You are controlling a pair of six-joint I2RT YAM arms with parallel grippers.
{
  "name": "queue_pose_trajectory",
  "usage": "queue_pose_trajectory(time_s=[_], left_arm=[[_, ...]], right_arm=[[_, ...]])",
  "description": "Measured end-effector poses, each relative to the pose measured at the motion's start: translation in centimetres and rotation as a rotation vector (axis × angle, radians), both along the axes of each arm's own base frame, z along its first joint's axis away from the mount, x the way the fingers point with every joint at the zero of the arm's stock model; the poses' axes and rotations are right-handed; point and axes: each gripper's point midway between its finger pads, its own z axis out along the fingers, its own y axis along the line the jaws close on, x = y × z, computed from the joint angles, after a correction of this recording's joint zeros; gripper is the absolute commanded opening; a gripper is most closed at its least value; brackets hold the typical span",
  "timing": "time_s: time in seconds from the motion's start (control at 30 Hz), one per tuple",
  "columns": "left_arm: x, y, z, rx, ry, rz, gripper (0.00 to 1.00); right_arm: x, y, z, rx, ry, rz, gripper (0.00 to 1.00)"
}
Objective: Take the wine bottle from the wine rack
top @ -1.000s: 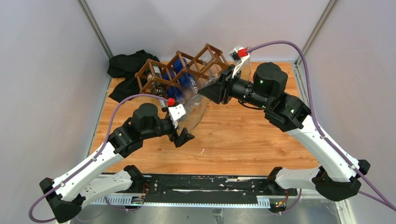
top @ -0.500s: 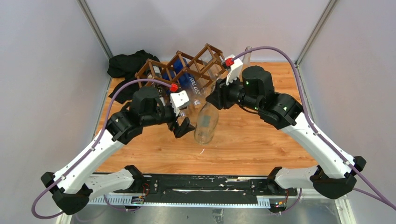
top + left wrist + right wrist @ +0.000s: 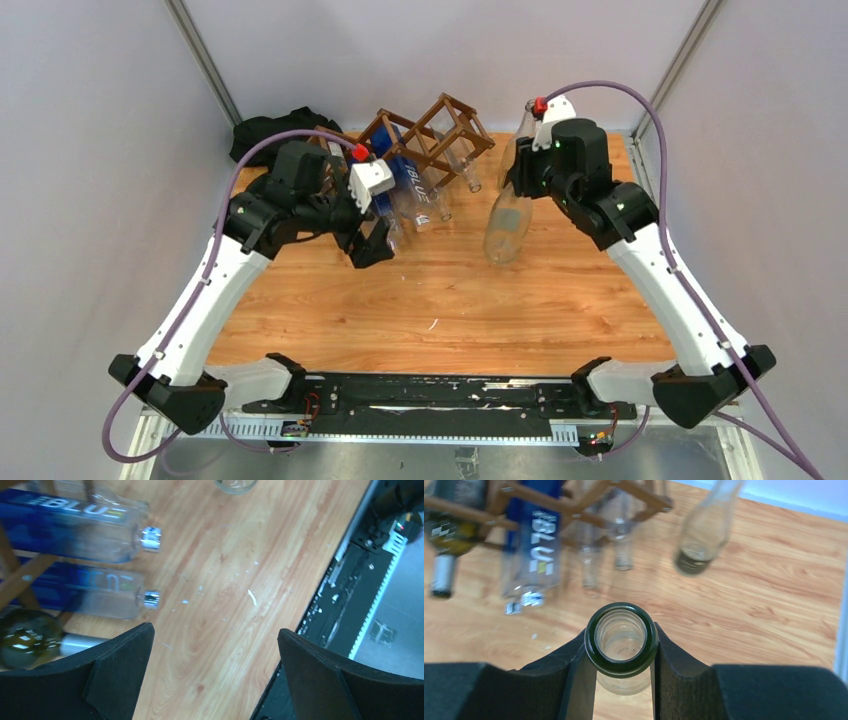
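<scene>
Next, the right gripper goes outward and to the right in the top view, then comes down beside the standing clear bottle (image 3: 504, 228), where bare wood (image 3: 215, 645) lies open.
The wine rack (image 3: 428, 135), a dark brown lattice, stands at the back of the table with several bottles lying in it. My right gripper (image 3: 514, 186) is shut on the neck of a clear wine bottle (image 3: 504, 228), which hangs nearly upright to the right of the rack and clear of it. From the right wrist I look down into its dark-rimmed mouth (image 3: 621, 639) between my fingers (image 3: 674, 670), with the rack (image 3: 639, 495) beyond. My left gripper (image 3: 372, 243) is open and empty over bare wood (image 3: 215, 645), just in front of the racked bottles' necks.
Two blue bottles (image 3: 75, 517) and a dark green bottle (image 3: 25, 637) poke out of the rack's front. Another clear bottle (image 3: 706, 527) stands at the back right. A black cloth (image 3: 262, 138) lies behind the rack's left end. The black rail (image 3: 430, 395) runs along the near edge.
The right gripper carried the clear bottle from in front of the rack off to the right and tipped it nearly upright. The left gripper opened wide and moved back-left toward the rack.
</scene>
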Motion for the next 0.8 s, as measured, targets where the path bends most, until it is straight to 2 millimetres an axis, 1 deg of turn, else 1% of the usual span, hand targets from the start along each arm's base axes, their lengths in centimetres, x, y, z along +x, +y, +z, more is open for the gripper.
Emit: queue_pose_trajectory(time_s=[0.07,0.1,0.17,0.2,0.3,0.4,0.53,0.8], left_arm=[[1.2,0.5,1.2,-0.001,-0.016,0.039,1.00],[1.8,0.7,1.6,-0.001,-0.026,0.054,1.00],[3.4,1.5,2.8,0.001,-0.053,0.104,1.00],[3.8,1.7,3.0,0.003,-0.061,0.117,1.00],[5.5,3.1,4.0,0.013,-0.091,0.185,1.00],[6.4,4.2,4.4,0.023,-0.108,0.230,1.00],[7.0,5.2,4.2,0.046,-0.117,0.268,1.00],[7.4,6.4,3.6,0.078,-0.115,0.290,1.00]], right_arm=[[2.1,-2.4,-1.0,-0.015,0.012,-0.094,0.00],[2.8,-3.2,-1.4,-0.022,0.017,-0.124,0.00],[5.1,-5.5,-2.7,-0.040,0.036,-0.215,0.00],[5.5,-5.8,-2.9,-0.043,0.040,-0.226,0.00],[8.3,-8.1,-4.5,-0.068,0.066,-0.317,0.00],[10.7,-9.5,-5.7,-0.086,0.079,-0.372,0.00],[13.2,-11.2,-6.2,-0.088,0.074,-0.428,0.00],[15.8,-14.2,-5.5,-0.056,0.031,-0.507,0.00]])
